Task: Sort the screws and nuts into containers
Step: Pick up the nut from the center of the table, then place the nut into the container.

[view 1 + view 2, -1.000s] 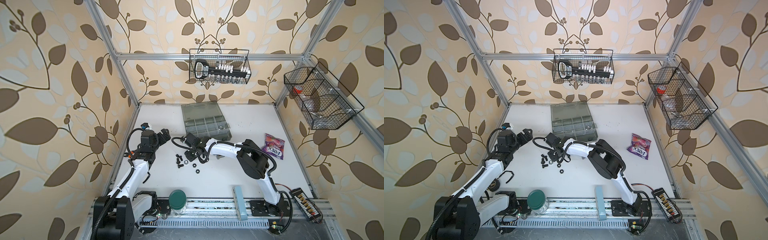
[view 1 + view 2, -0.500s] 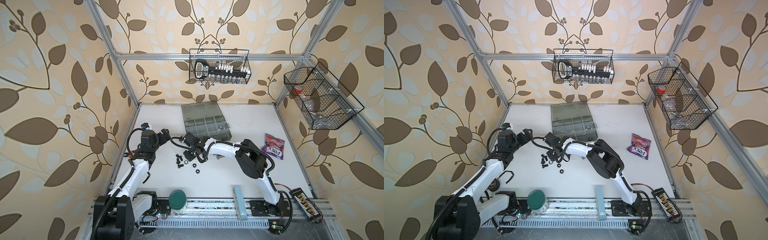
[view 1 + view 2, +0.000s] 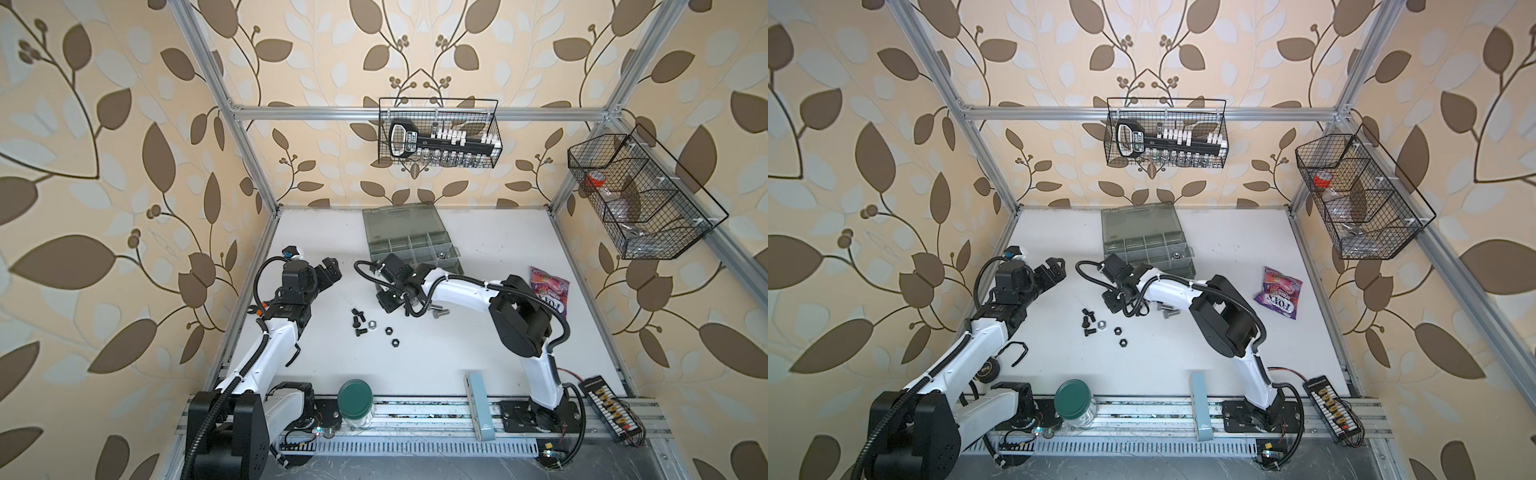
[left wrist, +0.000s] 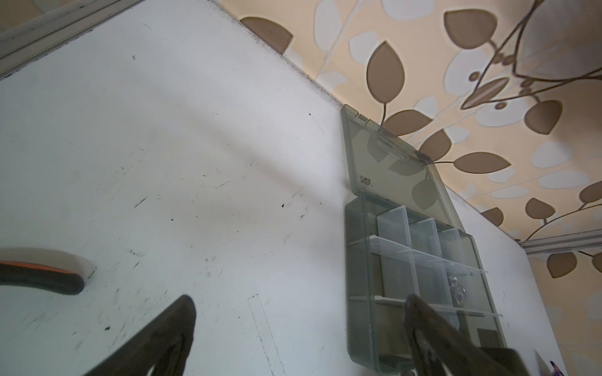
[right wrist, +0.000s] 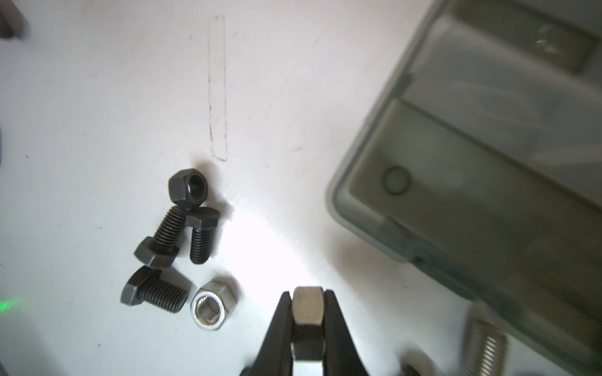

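I will next move the nut in my right gripper up and outward over the matching silver nuts and release it, as their organizer section lies outward of the gripper.
My right gripper (image 5: 308,296) is shut on a silver nut (image 5: 308,306), held edge-on just above the table beside the organizer's containers (image 3: 401,245). Loose on the table lie three black screws (image 5: 202,232), a black nut (image 5: 188,188) and another silver nut (image 5: 210,306). In both top views this pile (image 3: 360,322) (image 3: 1090,322) sits left of the right gripper (image 3: 388,303), with two silver screws (image 3: 438,311) to its right. Two black nuts (image 3: 391,336) lie nearer the front. My left gripper (image 3: 330,270) (image 4: 299,302) hovers open and empty, left of the case (image 4: 358,260).
Silver nuts (image 4: 456,289) lie in one compartment. A candy bag (image 3: 548,289) lies at the right. A green-lidded jar (image 3: 354,401) and a pale blue box (image 3: 478,409) stand at the front edge. Wire baskets (image 3: 438,133) (image 3: 636,195) hang on the walls.
My right gripper's jaws have closed on the silver nut, and the wrist has shifted slightly. The left arm has hardly moved.
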You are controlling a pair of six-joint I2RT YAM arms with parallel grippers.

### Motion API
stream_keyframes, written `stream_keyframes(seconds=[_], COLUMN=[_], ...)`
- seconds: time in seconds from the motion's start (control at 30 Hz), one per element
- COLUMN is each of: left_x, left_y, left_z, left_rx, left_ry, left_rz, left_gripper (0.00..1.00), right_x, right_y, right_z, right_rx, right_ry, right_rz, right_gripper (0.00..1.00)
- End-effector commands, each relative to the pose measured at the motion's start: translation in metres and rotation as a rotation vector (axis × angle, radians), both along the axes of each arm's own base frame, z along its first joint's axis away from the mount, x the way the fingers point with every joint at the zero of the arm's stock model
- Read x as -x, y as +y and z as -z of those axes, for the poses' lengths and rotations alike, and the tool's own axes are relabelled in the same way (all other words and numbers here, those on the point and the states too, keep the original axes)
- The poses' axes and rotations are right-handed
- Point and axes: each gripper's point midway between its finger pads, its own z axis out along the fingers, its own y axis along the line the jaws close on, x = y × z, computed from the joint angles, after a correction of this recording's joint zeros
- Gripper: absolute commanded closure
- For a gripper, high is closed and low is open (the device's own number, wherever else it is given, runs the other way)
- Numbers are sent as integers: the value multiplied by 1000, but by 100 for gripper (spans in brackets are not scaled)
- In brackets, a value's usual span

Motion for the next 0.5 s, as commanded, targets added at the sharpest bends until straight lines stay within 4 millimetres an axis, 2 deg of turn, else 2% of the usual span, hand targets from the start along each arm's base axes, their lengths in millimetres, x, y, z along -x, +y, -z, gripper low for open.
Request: stream_keyframes(seconds=[0.0,0.13,0.17,0.33,0.47], left_x=[-7,-7,-7,-5,-4], left_y=[4,4,4,4,4], left_z=[-19,-18,-18,-17,-18], left_rx=[-11,-9,-8,-10,-11], left_ry=[-53,-50,-49,-46,-47], left_rz=[-9,-7,-7,-9,-7], left_gripper=[1,1,1,1,1], right_x=[-16,-40,-52,-87,-114], right_y=[-23,-61,-78,-130,-170], right_z=[-32,-48,-50,-55,-52], right_rx=[-59,-85,-97,-197,-194], right_ry=[-34,-59,-56,-10,-26], right_rz=[75,168,210,335,430], right_gripper=[95,94,95,95,94])
